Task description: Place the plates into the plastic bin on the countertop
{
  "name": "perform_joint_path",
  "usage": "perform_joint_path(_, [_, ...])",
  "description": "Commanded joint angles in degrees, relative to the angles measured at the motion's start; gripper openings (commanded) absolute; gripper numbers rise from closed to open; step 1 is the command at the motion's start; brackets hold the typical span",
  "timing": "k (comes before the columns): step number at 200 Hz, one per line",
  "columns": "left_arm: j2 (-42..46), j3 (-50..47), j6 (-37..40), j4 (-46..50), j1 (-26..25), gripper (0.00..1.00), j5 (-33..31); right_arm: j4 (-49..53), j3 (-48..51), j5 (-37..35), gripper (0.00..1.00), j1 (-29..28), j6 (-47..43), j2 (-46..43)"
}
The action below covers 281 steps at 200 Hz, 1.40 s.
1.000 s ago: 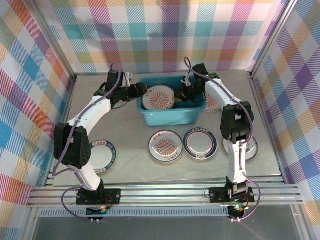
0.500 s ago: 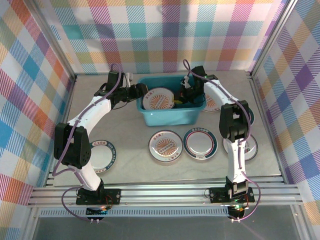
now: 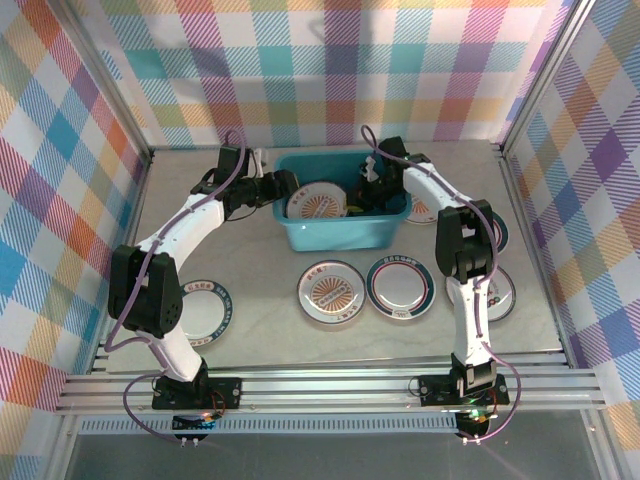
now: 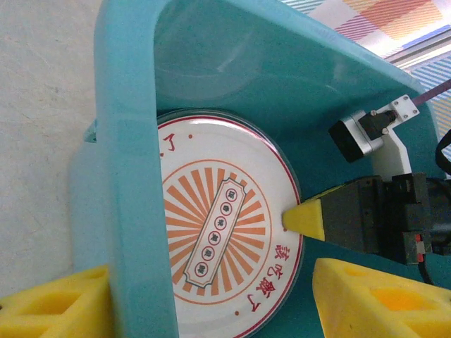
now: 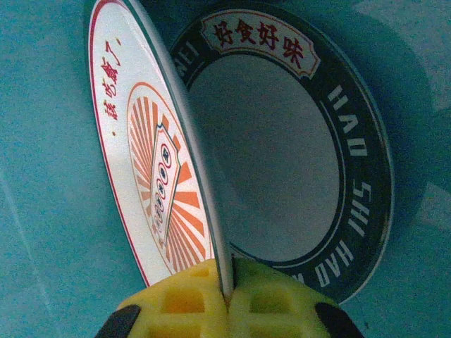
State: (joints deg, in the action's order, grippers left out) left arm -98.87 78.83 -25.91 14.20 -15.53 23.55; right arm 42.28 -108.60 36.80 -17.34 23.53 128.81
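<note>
The orange sunburst plate is inside the bin, so the robot's right gripper will next lower it toward the dark teal-rimmed plate (image 5: pixel 352 162) and then release the orange sunburst plate's rim.
The teal-blue plastic bin (image 3: pixel 345 232) stands at the back middle of the countertop (image 3: pixel 270 330). My right gripper (image 5: pixel 229 282) is shut on the rim of an orange sunburst plate (image 5: pixel 144 162), which it holds tilted on edge inside the bin, above a dark teal-rimmed plate (image 5: pixel 352 162) lying flat on the bin floor. From above, the right gripper (image 3: pixel 353 199) reaches in from the right and the tilted plate (image 3: pixel 318 203) faces left. My left gripper (image 4: pixel 211 310) is open; its jaws straddle the bin's left wall (image 4: pixel 134 197), one finger (image 4: pixel 380 296) inside.
On the countertop in front of the bin lie an orange sunburst plate (image 3: pixel 332 293) and a teal-rimmed plate (image 3: pixel 399 285). Another plate (image 3: pixel 210 305) lies near the left arm. More plates (image 3: pixel 495 297) lie beside the right arm. Plaid walls close in three sides.
The right gripper has moved down a little inside the bin, lowering the sunburst plate. The left gripper has barely moved at the bin's left wall.
</note>
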Motion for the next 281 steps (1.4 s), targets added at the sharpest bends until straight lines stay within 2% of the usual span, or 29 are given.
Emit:
perform_joint_path(1, [1.9,-1.0,0.0,-1.8,-0.4,0.67,1.6,-0.9,1.5,0.1,0.0,-0.4,1.1,1.5])
perform_joint_path(114, [3.5,-2.7,0.4,-1.6,-0.4,0.67,1.5,0.8,2.6,-6.2,0.12,-1.5,1.8,0.8])
perform_joint_path(200, [8.8,-3.0,2.5,1.2,0.4,0.68,-3.0,-2.8,6.2,-8.2,0.63,-1.9,3.8,-4.9])
perform_joint_path(207, [9.4,-3.0,2.6,3.5,0.6,0.68,-3.4,-3.0,6.5,-8.6,0.66,-2.0,3.7,-5.5])
perform_joint_path(236, [12.2,-3.4,2.9,6.2,2.4,0.68,-4.9,-3.8,7.6,-9.5,0.78,-2.2,3.7,-7.9])
perform_joint_path(248, [13.5,-3.7,3.2,8.0,3.1,0.68,-6.0,-4.2,8.1,-9.9,0.86,-2.2,3.6,-8.8])
perform_joint_path(281, [18.3,-6.0,3.1,13.9,5.7,0.69,-10.0,-5.1,9.9,-10.9,0.93,-2.3,3.4,-11.1])
